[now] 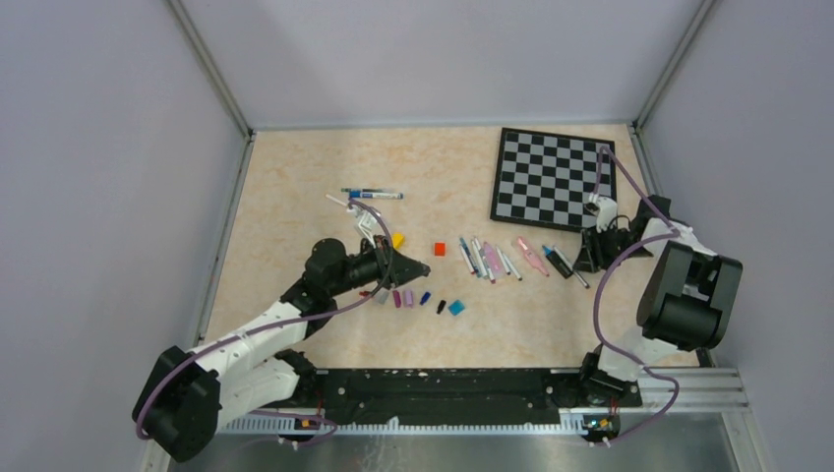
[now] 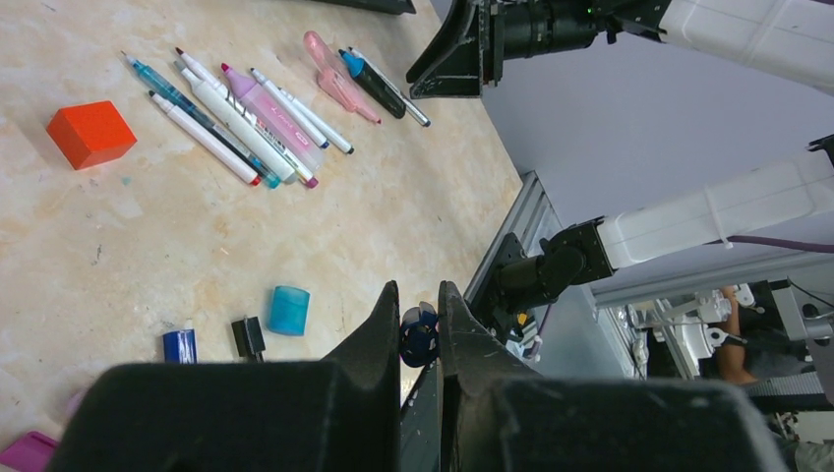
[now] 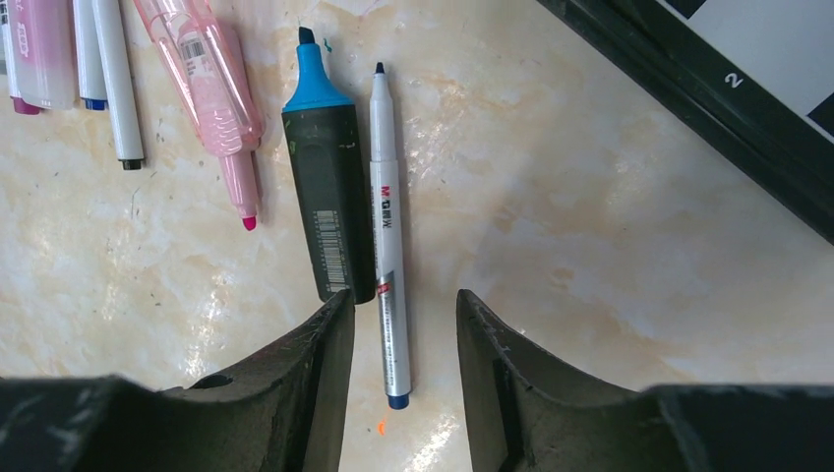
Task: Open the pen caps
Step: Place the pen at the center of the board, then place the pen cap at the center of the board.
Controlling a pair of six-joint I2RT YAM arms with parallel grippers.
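Note:
The left gripper moves to the right in the top view and down to the free bare tabletop beside the cyan cap next, then releases the cap.
My left gripper (image 2: 420,295) is shut on a small dark blue pen cap (image 2: 420,336) and hovers above the table beside a loose row of pen caps (image 1: 408,298). Among them lie a cyan cap (image 2: 289,310), a black one (image 2: 248,336) and a blue one (image 2: 179,345). Uncapped pens (image 1: 492,258) lie side by side at mid-table. My right gripper (image 3: 403,334) is open, low over the table, its fingers on either side of the tail of a thin grey pen (image 3: 388,226) without touching it. A black highlighter with a blue tip (image 3: 327,187) lies just left of that pen.
A red cube (image 1: 440,249) and a small yellow piece (image 1: 398,239) sit near the left gripper (image 1: 418,267). Two more pens (image 1: 372,194) lie farther back. A chessboard (image 1: 553,179) fills the back right corner. A pink highlighter (image 3: 211,88) lies left of the black one.

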